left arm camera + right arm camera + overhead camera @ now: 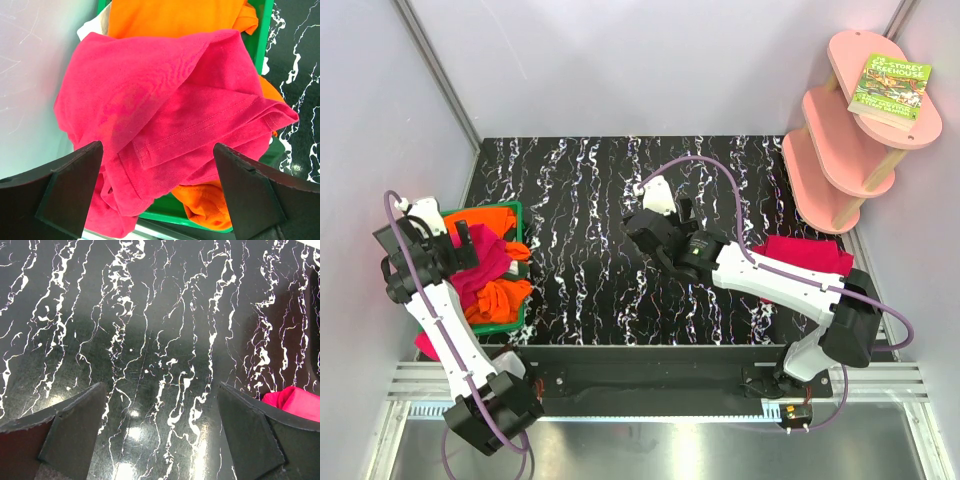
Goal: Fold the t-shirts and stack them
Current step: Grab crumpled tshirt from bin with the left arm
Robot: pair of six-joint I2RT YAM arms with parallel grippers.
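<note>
Next, my left gripper lowers, shifting left in the wrist view, onto the pink t-shirt's broad fold [124,112], since it lies below the gripper's fingers on that side.
A crumpled crimson-pink t-shirt [165,100] lies on top of a pile in the green tray [265,35], over orange t-shirts [175,17] and a bit of white cloth [92,27]. In the top view the pile [485,265] sits at the table's left edge. My left gripper [157,195] is open and empty just above the pink shirt; it also shows in the top view [463,243]. My right gripper [160,432] is open and empty above bare table, near the table's middle [655,235]. A folded pink t-shirt [810,255] lies at the right, partly under the right arm, and its corner shows in the right wrist view [297,402].
The table top [580,200] is black marble with white veins. A pink tiered shelf [850,140] with a green book [890,88] stands at the back right corner. Grey walls close in on the left, back and right. Some pink cloth [425,345] hangs past the tray's near left side.
</note>
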